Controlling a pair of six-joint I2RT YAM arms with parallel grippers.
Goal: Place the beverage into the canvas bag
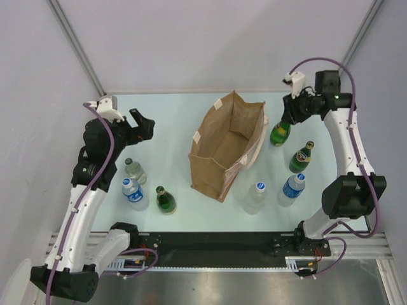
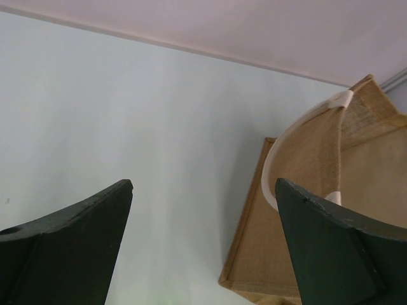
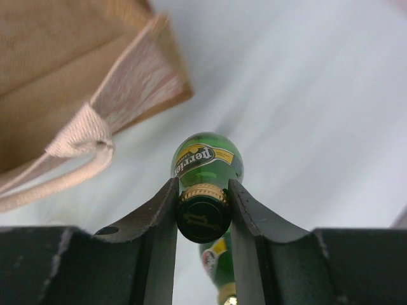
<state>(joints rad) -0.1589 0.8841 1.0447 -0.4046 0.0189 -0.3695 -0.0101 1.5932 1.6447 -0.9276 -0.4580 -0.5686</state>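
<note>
My right gripper carries the bottle to the left in the top view next, over the bag's open far end, then lowers and releases it.
The canvas bag (image 1: 210, 173) stands open in the middle of the table, tan-brown with pale handles. Just right of it is a green glass beverage bottle (image 1: 280, 133) with a yellow label. My right gripper (image 1: 288, 119) is shut on this bottle's neck. In the right wrist view both fingers press the neck under the dark cap (image 3: 203, 216), gripper (image 3: 203, 185), and the bag (image 3: 57, 51) with its cream handle (image 3: 76, 136) lies to the upper left. My left gripper (image 1: 143, 127) hangs open and holds nothing, left of the bag; its wrist view shows the gripper (image 2: 203, 190) over bare table beside the bag (image 2: 356, 159).
A second green bottle (image 1: 301, 157) and two clear water bottles (image 1: 293, 189) (image 1: 255, 197) stand right of the bag. On the left stand a clear bottle (image 1: 135, 170), a blue-labelled water bottle (image 1: 134, 192) and a green bottle (image 1: 165, 200).
</note>
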